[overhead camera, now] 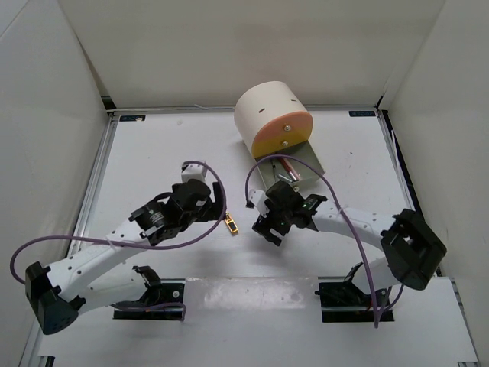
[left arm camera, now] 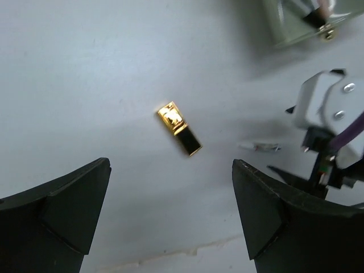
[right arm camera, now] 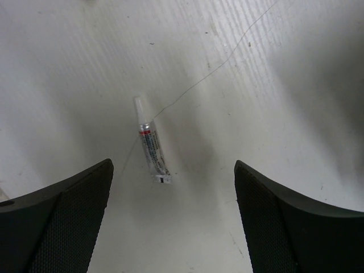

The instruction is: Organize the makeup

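Note:
Both long sides of the gold lipstick lie clear, so my left gripper next lowers, rightward in the top view, and closes across the lipstick's middle.
A gold lipstick (overhead camera: 230, 224) lies on the white table between my two arms. In the left wrist view the lipstick (left arm camera: 179, 128) lies flat, just ahead of my open left gripper (left arm camera: 170, 165), whose fingers hold nothing. A small clear gloss tube (right arm camera: 152, 149) lies on the table just ahead of my open right gripper (right arm camera: 173, 165), nearer its left finger. From the left wrist that tube (left arm camera: 259, 147) shows to the right of the lipstick. Both grippers, left (overhead camera: 218, 202) and right (overhead camera: 263, 223), hover over the table centre.
The large cream cylindrical box (overhead camera: 271, 111) with orange fronts stands at the back centre. Its bottom drawer (overhead camera: 315, 164) is pulled out toward my right arm, with a few slim items inside. The right arm's wrist (left arm camera: 330, 114) is close on the left gripper's right.

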{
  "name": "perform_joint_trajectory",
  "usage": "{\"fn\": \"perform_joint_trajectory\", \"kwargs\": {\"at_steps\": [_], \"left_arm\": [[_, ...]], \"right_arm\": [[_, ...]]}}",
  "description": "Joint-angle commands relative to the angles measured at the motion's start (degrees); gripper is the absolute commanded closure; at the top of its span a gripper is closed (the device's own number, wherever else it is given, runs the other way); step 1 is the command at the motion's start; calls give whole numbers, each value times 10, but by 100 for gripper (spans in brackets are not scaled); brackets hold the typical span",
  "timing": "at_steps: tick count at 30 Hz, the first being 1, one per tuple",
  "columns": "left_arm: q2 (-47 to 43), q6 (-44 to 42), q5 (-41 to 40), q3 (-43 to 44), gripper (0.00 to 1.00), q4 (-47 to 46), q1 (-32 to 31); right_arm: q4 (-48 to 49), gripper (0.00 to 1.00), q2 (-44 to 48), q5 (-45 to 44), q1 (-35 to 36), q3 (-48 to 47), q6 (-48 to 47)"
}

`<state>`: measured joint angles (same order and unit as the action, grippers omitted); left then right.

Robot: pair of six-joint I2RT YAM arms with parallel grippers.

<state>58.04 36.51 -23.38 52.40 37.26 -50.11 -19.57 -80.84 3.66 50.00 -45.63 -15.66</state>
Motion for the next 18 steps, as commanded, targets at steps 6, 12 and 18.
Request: {"fn": "perform_joint_trajectory", "kwargs": {"at_steps": [6, 12, 18], "left_arm": [[-64, 132, 9, -59, 2, 59, -3], [-30, 138, 13, -47, 2, 70, -2], [7, 134, 17, -29, 2, 73, -2]], "right_arm": [[59, 19, -37, -23, 10, -1, -46], [62, 34, -55, -37, 34, 29, -30], [76, 62, -67, -37, 31, 43, -8]]}}
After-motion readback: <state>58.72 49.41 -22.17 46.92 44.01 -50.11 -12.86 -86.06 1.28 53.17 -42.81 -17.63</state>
